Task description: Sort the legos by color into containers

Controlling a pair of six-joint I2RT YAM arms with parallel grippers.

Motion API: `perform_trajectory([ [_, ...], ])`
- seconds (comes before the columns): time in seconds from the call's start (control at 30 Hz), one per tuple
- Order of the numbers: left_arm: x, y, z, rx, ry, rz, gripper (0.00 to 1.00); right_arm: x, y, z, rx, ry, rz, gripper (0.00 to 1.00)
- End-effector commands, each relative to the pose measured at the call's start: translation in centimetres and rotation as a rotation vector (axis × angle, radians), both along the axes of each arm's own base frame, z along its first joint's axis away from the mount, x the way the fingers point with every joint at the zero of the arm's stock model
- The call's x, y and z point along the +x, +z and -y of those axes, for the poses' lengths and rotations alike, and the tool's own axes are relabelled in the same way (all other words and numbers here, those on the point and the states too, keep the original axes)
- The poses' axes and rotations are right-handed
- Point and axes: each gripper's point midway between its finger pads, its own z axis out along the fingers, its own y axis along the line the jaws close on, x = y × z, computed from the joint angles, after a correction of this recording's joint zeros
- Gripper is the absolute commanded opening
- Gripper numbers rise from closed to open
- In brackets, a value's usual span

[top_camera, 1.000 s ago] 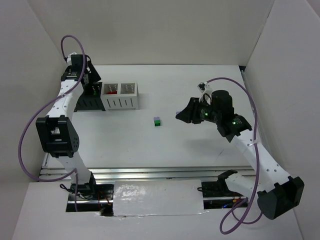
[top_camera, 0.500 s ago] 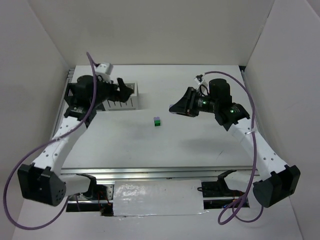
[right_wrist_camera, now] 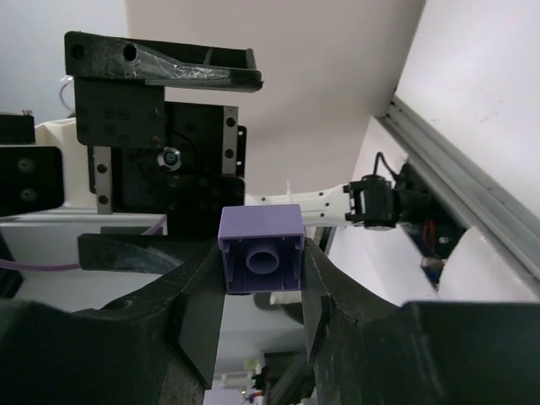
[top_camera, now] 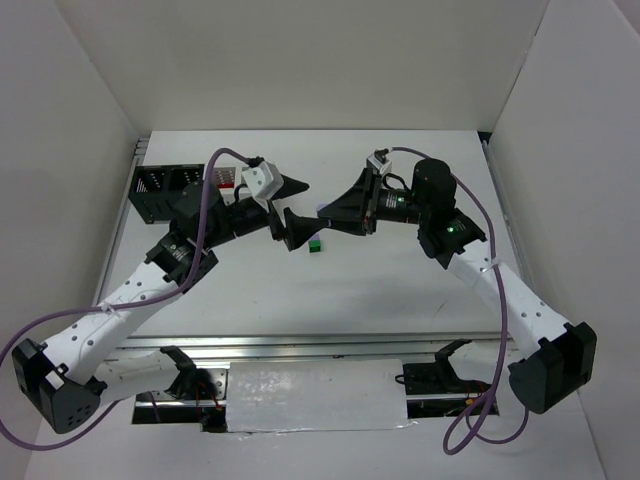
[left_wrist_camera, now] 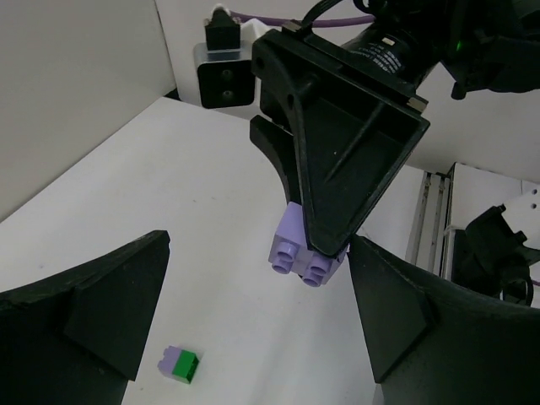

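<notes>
I should move my left gripper toward the right in its wrist view and close it, because the lavender lego's bare end (top_camera: 322,208) (left_wrist_camera: 292,241) is off-center that way between its open fingers.
My right gripper (right_wrist_camera: 260,272) is shut on a lavender lego (right_wrist_camera: 260,249), held above the middle of the table. In the left wrist view that lavender lego (left_wrist_camera: 308,251) hangs studs-down from the right gripper's black fingers (left_wrist_camera: 337,160), between the wide-apart fingers of my open left gripper (left_wrist_camera: 257,253), nearer its right finger. From above, the left gripper (top_camera: 300,207) and right gripper (top_camera: 326,213) meet tip to tip. A green-and-lavender lego stack (top_camera: 315,244) (left_wrist_camera: 180,364) lies on the table just below them. The black container (top_camera: 158,192) stands at the far left, and the white container (top_camera: 228,177) is mostly hidden by the left arm.
Something red shows inside the white container. White walls enclose the table on the left, back and right. A metal rail (top_camera: 300,347) runs along the near edge. Purple cables loop off both arms.
The left arm swung from the containers at the far left to the table's centre, gripper open. The right gripper moved left with the lavender lego until the two grippers met.
</notes>
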Motion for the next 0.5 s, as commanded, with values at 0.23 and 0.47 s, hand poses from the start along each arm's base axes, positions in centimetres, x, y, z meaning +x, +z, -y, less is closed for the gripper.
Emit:
perform_trajectory([
  [0.23, -0.7, 2.6, 0.4, 0.018, -0.043, 0.117, 0.96, -2.4, 4.9, -0.8, 0.136, 0.113, 0.076, 0.00],
  [0.47, -1.5, 3.5, 1.2, 0.012, -0.106, 0.101, 0.76, -2.3, 4.6, -1.4, 0.130, 0.127, 0.069, 0.00],
])
